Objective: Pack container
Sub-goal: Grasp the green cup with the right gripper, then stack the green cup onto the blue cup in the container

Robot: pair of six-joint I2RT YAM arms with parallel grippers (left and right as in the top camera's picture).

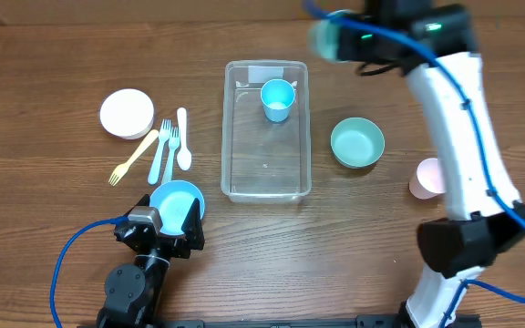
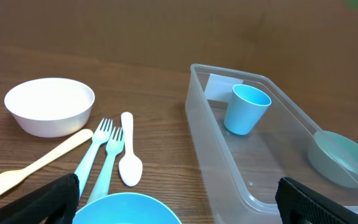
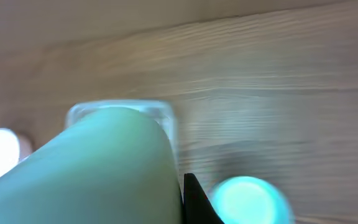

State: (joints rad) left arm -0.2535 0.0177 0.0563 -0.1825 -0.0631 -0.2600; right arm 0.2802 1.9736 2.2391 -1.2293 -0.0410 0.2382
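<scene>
The right gripper carries the green cup to the left in the overhead view next, then down over the open, empty blue cup (image 1: 278,94).
The clear container (image 1: 265,187) lies at the table's middle with a blue cup (image 1: 277,98) upright in its far end; both also show in the left wrist view, container (image 2: 222,168) and cup (image 2: 246,109). My right gripper (image 1: 337,38) is shut on a green cup (image 1: 320,38), held high beyond the container's far right corner; the cup (image 3: 98,174) covers the lower left of the blurred right wrist view. My left gripper (image 1: 169,220) is open, with a finger on each side of a blue bowl (image 1: 176,199) near the front left; the bowl also shows in the left wrist view (image 2: 129,210).
A green bowl (image 1: 357,143) and a pink cup (image 1: 427,178) stand to the right of the container. A white bowl (image 1: 127,113), a yellow fork (image 1: 133,157), two pale blue forks (image 1: 164,150) and a white spoon (image 1: 183,141) lie to its left.
</scene>
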